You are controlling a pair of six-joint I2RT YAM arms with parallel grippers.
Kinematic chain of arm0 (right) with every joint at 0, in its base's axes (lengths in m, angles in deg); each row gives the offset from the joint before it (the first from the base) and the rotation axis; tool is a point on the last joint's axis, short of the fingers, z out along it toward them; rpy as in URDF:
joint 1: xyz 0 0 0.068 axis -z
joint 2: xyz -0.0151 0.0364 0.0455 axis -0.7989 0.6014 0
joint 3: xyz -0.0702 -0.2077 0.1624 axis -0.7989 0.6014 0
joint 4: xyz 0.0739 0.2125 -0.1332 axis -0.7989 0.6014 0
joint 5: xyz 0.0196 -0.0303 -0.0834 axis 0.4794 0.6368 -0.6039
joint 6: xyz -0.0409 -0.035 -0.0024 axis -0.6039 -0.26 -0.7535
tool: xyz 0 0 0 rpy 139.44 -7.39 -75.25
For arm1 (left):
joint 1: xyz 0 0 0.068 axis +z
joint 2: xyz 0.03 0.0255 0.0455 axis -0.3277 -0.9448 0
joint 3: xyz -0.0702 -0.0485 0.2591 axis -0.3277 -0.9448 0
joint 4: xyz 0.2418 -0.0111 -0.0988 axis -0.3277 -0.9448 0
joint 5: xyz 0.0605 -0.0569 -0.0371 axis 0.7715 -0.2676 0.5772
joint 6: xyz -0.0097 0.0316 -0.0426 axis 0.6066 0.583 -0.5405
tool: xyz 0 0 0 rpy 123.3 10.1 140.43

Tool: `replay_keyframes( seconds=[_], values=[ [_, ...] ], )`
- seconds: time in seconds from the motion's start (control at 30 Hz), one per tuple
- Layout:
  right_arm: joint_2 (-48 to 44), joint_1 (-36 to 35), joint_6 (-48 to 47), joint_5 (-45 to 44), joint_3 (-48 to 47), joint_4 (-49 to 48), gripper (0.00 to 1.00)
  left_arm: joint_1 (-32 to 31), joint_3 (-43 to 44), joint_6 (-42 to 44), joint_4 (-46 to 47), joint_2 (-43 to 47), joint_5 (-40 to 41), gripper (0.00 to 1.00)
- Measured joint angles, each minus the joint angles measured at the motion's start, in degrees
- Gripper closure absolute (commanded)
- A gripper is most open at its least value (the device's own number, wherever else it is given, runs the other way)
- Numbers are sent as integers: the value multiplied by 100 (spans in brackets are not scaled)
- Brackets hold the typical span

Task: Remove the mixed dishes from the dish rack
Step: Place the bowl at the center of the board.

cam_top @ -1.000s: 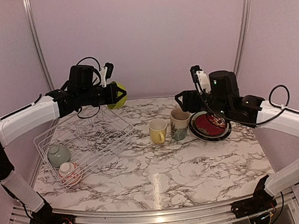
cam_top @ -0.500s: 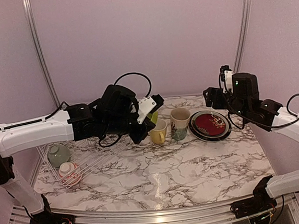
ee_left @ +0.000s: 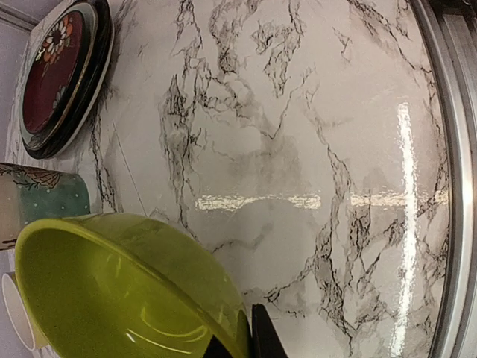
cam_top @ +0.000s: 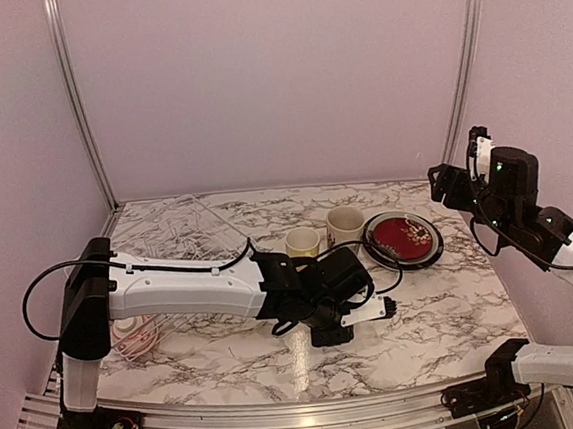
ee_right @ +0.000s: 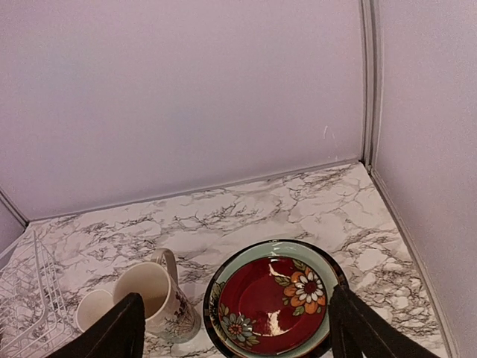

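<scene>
I next need to lower my left gripper, set the tilted lime-green bowl on the tabletop and release its rim, as clear marble is below my gripper.
My left gripper (ee_left: 242, 344) is shut on the rim of a lime-green bowl (ee_left: 112, 291), held tilted low over the marble table. In the top view the left gripper (cam_top: 329, 329) is at the table's middle and the arm hides the bowl. The white wire dish rack (cam_top: 182, 229) stands at the back left, with a red-patterned bowl (cam_top: 131, 334) showing behind the left arm. A yellow mug (cam_top: 302, 241), a beige mug (cam_top: 345, 224) and a stack of plates (cam_top: 401, 239) topped by a red patterned one stand on the table. My right gripper (cam_top: 452, 185) hangs open high at the right, empty.
In the right wrist view the right gripper (ee_right: 232, 328) looks down on the plates (ee_right: 272, 306), the beige mug (ee_right: 153, 298) and the rack's corner (ee_right: 26, 298). The table's metal front edge (ee_left: 455, 186) is close to the bowl. Pink walls close in the sides.
The left arm swung from above the rack to the table's middle and came down with the lime-green bowl. The right gripper drew back up and to the right, its jaws widening.
</scene>
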Motion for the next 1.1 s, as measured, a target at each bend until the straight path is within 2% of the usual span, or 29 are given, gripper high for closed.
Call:
replay_keyframes(
  seconds=[0.37,0.6,0.83,1.0,1.1],
  values=[
    [-94,4,24,94,208,-31,18,55,492,382,-195,-529,-50,100],
    [125,15,48,319,243,-96,18,50,570,345,-260,-791,-44,82],
    [240,20,59,457,243,-101,18,57,629,232,-293,-925,-57,69],
    [439,20,33,535,236,-92,17,109,632,162,-304,-920,-87,50],
    [669,20,-17,634,168,0,17,177,629,87,-319,-866,-192,48]
  ],
)
